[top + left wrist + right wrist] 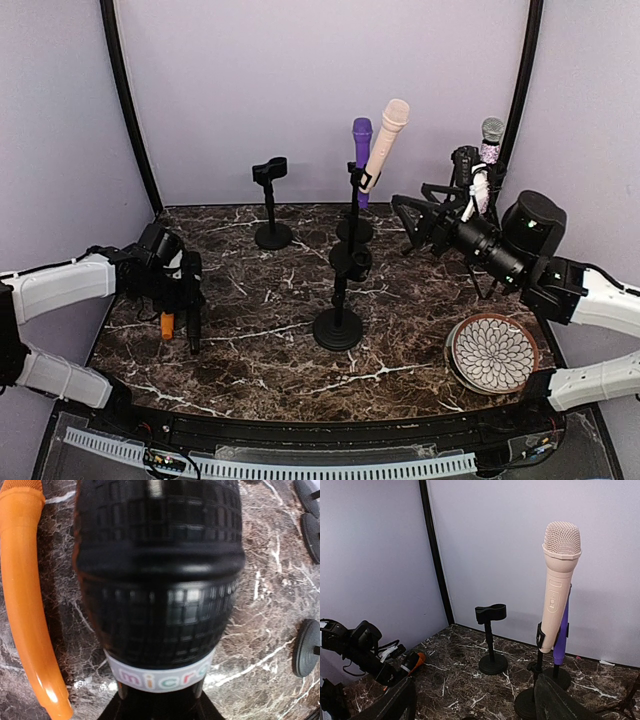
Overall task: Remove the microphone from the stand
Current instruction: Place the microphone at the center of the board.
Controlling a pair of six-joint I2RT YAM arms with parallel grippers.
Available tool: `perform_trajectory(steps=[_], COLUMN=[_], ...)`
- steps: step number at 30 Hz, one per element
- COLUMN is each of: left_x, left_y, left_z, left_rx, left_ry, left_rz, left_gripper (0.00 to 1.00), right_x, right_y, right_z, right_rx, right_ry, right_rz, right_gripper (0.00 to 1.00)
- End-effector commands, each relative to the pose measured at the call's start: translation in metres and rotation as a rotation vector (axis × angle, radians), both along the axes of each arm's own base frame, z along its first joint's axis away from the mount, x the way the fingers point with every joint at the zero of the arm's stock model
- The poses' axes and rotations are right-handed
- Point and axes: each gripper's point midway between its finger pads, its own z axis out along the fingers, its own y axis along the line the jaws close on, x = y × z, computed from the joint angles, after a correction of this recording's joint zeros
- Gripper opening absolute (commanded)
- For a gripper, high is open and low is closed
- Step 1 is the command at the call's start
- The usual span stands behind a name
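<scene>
The black microphone (160, 575) should go on the empty table beside the orange microphone. My left gripper should move down and slightly outward first, then open.
A cream microphone (386, 143) sits tilted in the clip of the middle stand (338, 328); it also shows in the right wrist view (557, 587). A purple microphone (361, 152) stands in a stand behind it. A silver-headed microphone (489, 145) sits in a tripod stand at the right. My left gripper (187, 288) is shut on a black microphone (160, 575) with a white band, held low over the table at the left. My right gripper (420, 222) is open and empty, apart from the cream microphone and to its right; its fingers (395, 705) frame the right wrist view.
An orange microphone (167, 325) lies on the table beside the black one, and shows in the left wrist view (27, 605). An empty clip stand (271, 200) stands at the back left. A patterned plate (493, 352) lies at the front right. Walls close the left, back and right.
</scene>
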Motion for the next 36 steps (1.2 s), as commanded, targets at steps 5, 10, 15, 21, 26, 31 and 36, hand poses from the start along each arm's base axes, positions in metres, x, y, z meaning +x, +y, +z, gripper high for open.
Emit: perform_trajectory(steps=[5,10,15,21,26,31,36], left_x=[0.015,0.027,0.043,0.060,0.065,0.066,0.063], left_y=[0.016,0.022,0.022,0.024,0.028,0.028,0.030], left_z=[-0.013,-0.024,-0.028,-0.033,-0.039,-0.044,-0.047], left_rx=[0.112,0.171,0.185,0.236,0.279,0.287,0.295], left_ry=[0.067,0.091,0.078,0.081,0.095,0.108,0.119], left_rz=[0.036,0.035,0.035,0.028,0.019,0.010,0.009], left_gripper=[0.12,0.12,0.13,0.16,0.19,0.29,0.37], right_x=[-0.003,-0.004,-0.005,-0.003,-0.001,-0.001,0.001], right_y=[-0.029,-0.035,-0.040,-0.043,-0.047,-0.048,-0.048], right_z=[0.001,-0.001,-0.002,-0.006,-0.011,-0.013,-0.017], right_rx=[0.033,0.039,0.052,0.050,0.045,0.044,0.034], right_ry=[-0.038,-0.036,-0.034,-0.015,-0.006,0.001,0.006], right_rz=[-0.078,-0.095,-0.105,-0.125,-0.150,-0.155,-0.164], right_gripper=[0.83,0.83,0.83,0.83,0.83,0.83,0.83])
